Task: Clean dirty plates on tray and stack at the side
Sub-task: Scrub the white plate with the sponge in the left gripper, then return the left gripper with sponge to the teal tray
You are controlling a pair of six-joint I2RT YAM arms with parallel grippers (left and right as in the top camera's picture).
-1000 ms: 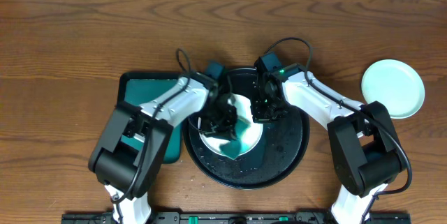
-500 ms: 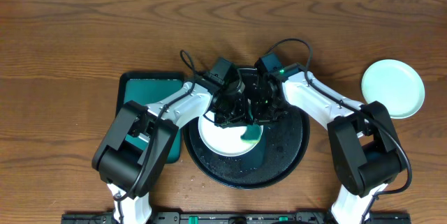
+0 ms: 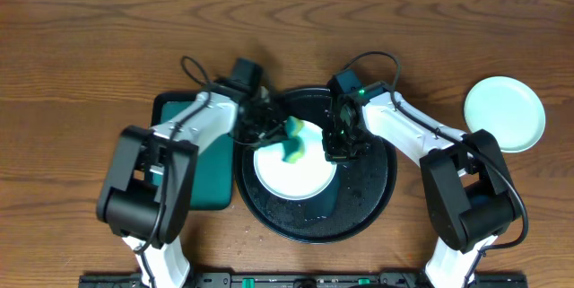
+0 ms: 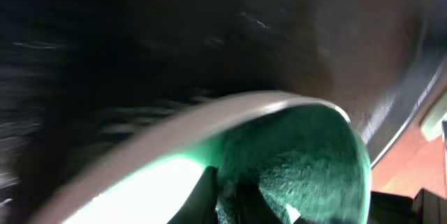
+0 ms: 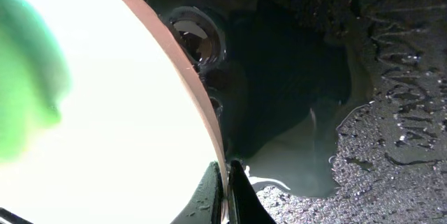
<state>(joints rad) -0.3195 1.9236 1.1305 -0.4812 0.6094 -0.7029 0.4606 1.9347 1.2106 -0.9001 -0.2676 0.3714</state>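
Note:
My left gripper will lift the sponge off the plate next, since the plate's white side looks clean. Then it will bring the sponge down onto the teal-green tray (image 3: 212,170).
A white plate (image 3: 291,178) lies on the black tray (image 3: 377,203), and its face looks clean. My right gripper (image 3: 339,149) is shut on the plate's right rim; the right wrist view shows both fingers (image 5: 227,189) pinching the rim of the plate (image 5: 126,112). My left gripper (image 3: 272,131) is shut on a green sponge (image 3: 293,144) at the plate's upper left edge. In the left wrist view the fingers (image 4: 223,196) hold the sponge (image 4: 307,154) against the plate rim (image 4: 209,116). A second pale-mint plate (image 3: 504,113) sits on the bare table at the right. No third plate shows.
A teal-green rectangular tray (image 3: 193,167) lies left of the black tray, under my left arm. The black tray's floor (image 5: 391,112) is wet, with a pool of cloudy water beside the plate. Cables loop above both wrists.
My left gripper has moved from the plate's middle up and to the left with the sponge. The right gripper has stayed on the rim.

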